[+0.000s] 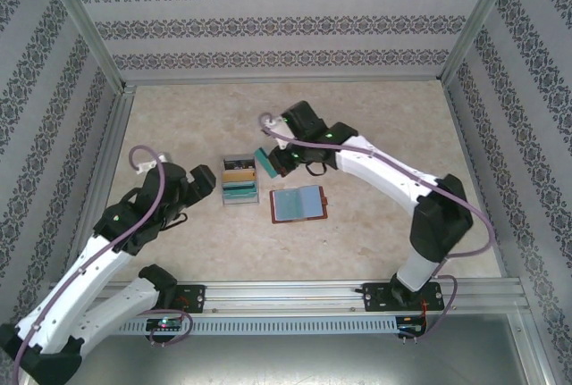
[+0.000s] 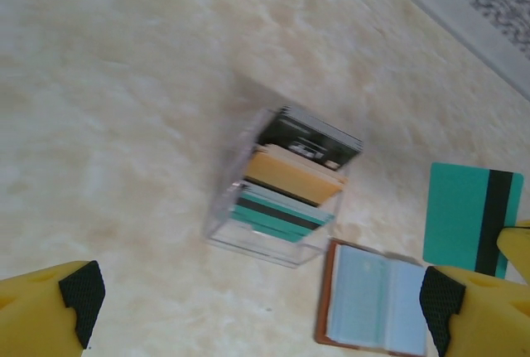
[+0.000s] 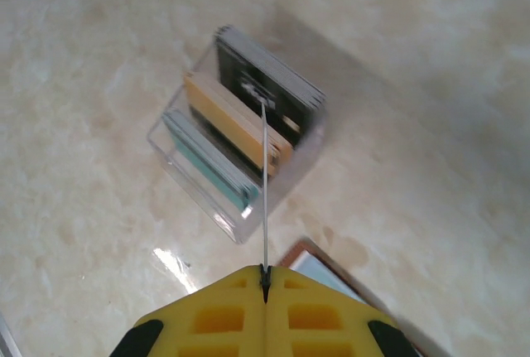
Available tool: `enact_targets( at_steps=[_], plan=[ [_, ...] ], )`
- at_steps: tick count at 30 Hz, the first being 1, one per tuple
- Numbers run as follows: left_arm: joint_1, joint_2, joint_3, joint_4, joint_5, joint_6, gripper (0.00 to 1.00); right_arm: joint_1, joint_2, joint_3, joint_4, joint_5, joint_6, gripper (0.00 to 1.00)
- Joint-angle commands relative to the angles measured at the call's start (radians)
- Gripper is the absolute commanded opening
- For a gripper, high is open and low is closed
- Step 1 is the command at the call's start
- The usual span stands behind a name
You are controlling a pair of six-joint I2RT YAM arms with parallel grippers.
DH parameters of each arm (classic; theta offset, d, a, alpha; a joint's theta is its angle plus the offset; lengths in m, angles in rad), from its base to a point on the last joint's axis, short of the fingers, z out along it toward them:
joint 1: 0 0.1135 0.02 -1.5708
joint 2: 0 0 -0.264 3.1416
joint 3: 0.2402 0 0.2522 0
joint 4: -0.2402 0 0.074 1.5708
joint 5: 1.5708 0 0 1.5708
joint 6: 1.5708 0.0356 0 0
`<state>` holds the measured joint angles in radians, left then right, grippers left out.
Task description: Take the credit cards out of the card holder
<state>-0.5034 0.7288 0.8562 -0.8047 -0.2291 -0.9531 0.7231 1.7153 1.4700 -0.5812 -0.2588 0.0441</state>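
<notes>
I will next turn my right gripper and lower it back over the tray's near slot (image 1: 239,193) (image 3: 202,168), below it toward my base, to let go of the card beside the matching teal ones.
The card holder (image 1: 298,204) lies spread open on the table, brown rim outward and pale blue-grey inside facing up; it also appears in the left wrist view (image 2: 377,299). My right gripper (image 1: 274,160) is shut on a thin teal credit card (image 2: 472,218) with a black stripe, holding it in the air just right of the clear tray. In the right wrist view the card (image 3: 264,183) runs edge-on out of the shut right gripper (image 3: 265,272). My left gripper (image 1: 204,179) hovers left of the tray, open, nothing between its fingertips (image 2: 81,291).
A clear plastic tray (image 1: 239,181) holds upright teal, tan and dark cards, directly left of the held card and left of the card holder. The tray (image 2: 286,183) sits right of the left gripper. Metal frame rails edge the table.
</notes>
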Motion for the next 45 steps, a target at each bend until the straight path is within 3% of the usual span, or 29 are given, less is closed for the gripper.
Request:
enact_targets(
  at_steps=[1, 9, 20, 45],
  plan=[
    [0.016, -0.057, -0.028, -0.152, -0.088, -0.061, 1.0, 0.061, 0.076, 0.11, -0.081, 0.042, -0.144, 0.0],
    [0.02, -0.177, -0.058, -0.231, -0.125, -0.106, 1.0, 0.202, 0.233, 0.238, -0.155, 0.214, -0.34, 0.0],
    [0.02, -0.225, -0.089, -0.253, -0.094, -0.128, 1.0, 0.257, 0.314, 0.298, -0.173, 0.334, -0.479, 0.0],
    [0.02, -0.255, -0.114, -0.237, -0.089, -0.142, 1.0, 0.3, 0.431, 0.317, -0.138, 0.394, -0.569, 0.02]
  ],
)
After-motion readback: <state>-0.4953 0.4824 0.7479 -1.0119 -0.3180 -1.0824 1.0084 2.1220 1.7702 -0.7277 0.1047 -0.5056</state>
